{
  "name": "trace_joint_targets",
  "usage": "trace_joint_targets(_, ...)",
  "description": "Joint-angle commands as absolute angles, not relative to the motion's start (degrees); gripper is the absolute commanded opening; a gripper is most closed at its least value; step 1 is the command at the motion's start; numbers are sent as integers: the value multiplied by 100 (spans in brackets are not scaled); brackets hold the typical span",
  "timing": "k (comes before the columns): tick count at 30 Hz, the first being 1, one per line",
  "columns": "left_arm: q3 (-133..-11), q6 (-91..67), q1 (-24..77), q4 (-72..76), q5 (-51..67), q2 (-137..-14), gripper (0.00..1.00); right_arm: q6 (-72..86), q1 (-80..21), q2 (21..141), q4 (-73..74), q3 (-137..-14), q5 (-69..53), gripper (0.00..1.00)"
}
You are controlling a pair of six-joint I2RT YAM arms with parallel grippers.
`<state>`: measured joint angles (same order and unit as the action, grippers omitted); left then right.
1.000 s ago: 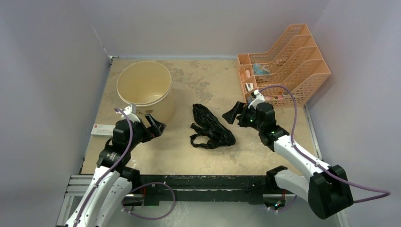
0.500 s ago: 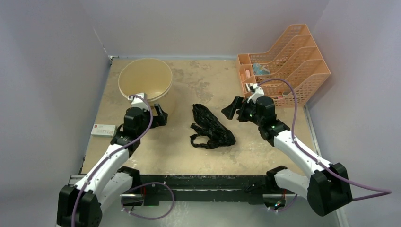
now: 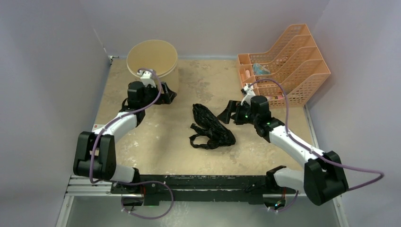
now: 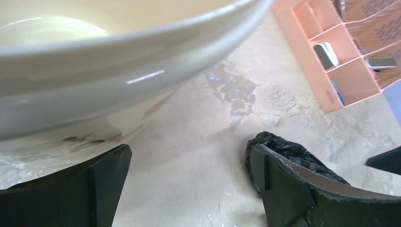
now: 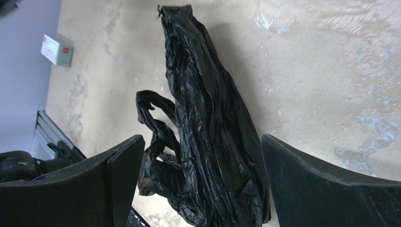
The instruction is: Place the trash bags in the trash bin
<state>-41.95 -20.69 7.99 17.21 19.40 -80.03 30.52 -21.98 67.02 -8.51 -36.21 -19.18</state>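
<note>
The bag's bunched folds are still ahead of and below the spread fingers of my right gripper. My right gripper will go down and to the left in the top view onto the bag's middle (image 3: 212,126) (image 5: 208,127).
The cream trash bin (image 3: 152,57) stands at the back left against the wall, its mouth turned toward the top camera. In the left wrist view its wall (image 4: 118,61) fills the upper left. My left gripper (image 3: 168,98) is open just in front of the bin's right side, nothing between its fingers (image 4: 189,189). The black crinkly trash bag (image 3: 210,126) lies bunched in the middle of the table, loop handles toward the near side. My right gripper (image 3: 226,113) hovers open at the bag's right edge. In the right wrist view the bag (image 5: 208,94) lies between the spread fingers.
An orange mesh desk organiser (image 3: 283,61) with small items stands at the back right, also seen in the left wrist view (image 4: 340,61). A small white box with a red mark (image 3: 97,126) lies at the left edge, partly behind my left arm.
My left arm has stretched toward the back and the bin has slid a little closer to the back wall. My right gripper has shifted left, closer to the bag.
</note>
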Motion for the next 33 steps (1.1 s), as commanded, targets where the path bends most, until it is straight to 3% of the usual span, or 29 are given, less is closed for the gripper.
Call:
trace_joint_targets(1,-4517,-2114,765,2189,2673,-8069,99,2744,-2416,7045,-585,-4007,-2055,94)
trace_joint_targets(9,-3445,-2731,765,863,2967,-6390,98,2567,-2988,7594,-482,-4185,-1366,70)
trace_joint_targets(14,-2950,-3160,773,18,3340,-5391,98,2365,-3254,7655,-511,-4561,-1573,24)
trace_joint_targets(17,-2613,-3616,782,16,3929,-5043,98,2279,-3390,7449,-962,-4718,-2272,2)
trace_joint_targets(23,-2201,-4245,790,433,4384,-4541,98,1917,-3631,6582,-1657,-4590,-2748,0)
trace_joint_targets(28,-2090,-4298,816,1266,5293,-4664,100,2286,-3630,7024,-1835,-4371,-3390,0)
trace_joint_targets(33,-1929,-4710,1090,2512,5855,-5006,100,3793,-3630,7243,-4053,-3629,-4047,0)
